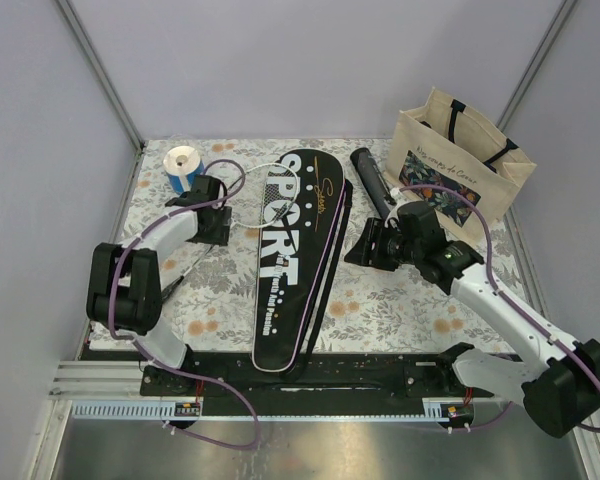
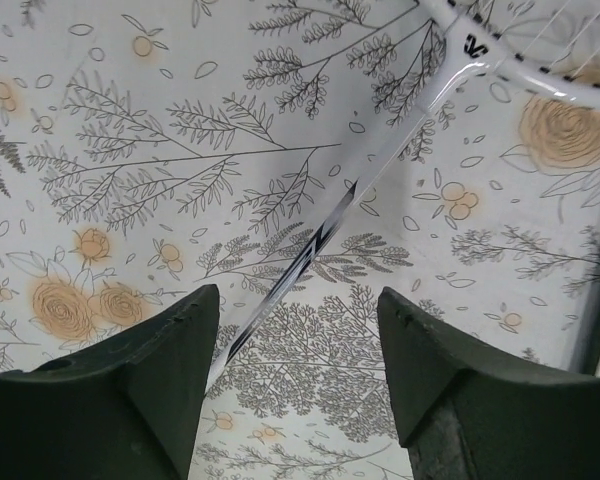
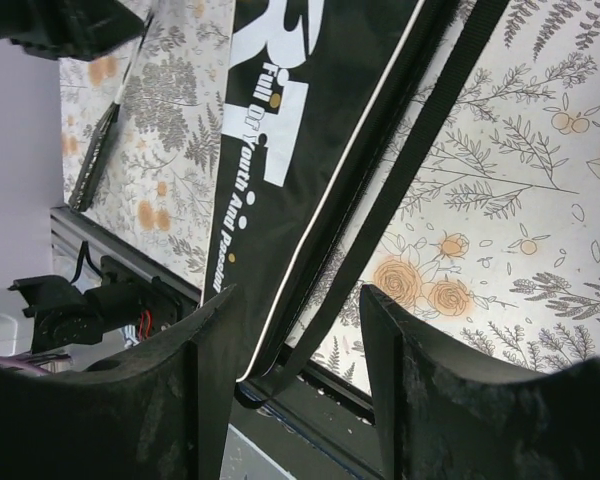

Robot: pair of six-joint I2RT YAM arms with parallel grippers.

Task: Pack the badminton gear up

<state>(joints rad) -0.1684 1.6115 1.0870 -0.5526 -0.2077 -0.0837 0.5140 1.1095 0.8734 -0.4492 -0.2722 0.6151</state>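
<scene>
My left gripper will move straight down onto the white-framed racket's shaft [image 1: 202, 257] and close, because the shaft already runs diagonally between its open fingers.
The black racket-shaped case [image 1: 290, 250] lettered SPORT lies lengthwise mid-table, its strap [image 3: 400, 170] trailing along its right side. A white-framed racket [image 1: 246, 205] lies left of it, head partly on top of the case, its shaft [image 2: 330, 220] running diagonally. My left gripper [image 1: 212, 224] is open just above that shaft, which passes close to the left finger [image 2: 298, 300]. My right gripper [image 1: 365, 245] is open and empty, hovering by the case's right edge over the strap [image 3: 298, 295]. The black tube [image 1: 372, 180] lies behind it. No shuttlecock shows.
A beige tote bag [image 1: 460, 165] stands at the back right. A blue-and-white tape roll [image 1: 183, 165] sits at the back left. A black rail [image 1: 300, 370] runs along the table's near edge, and the case's narrow end reaches it.
</scene>
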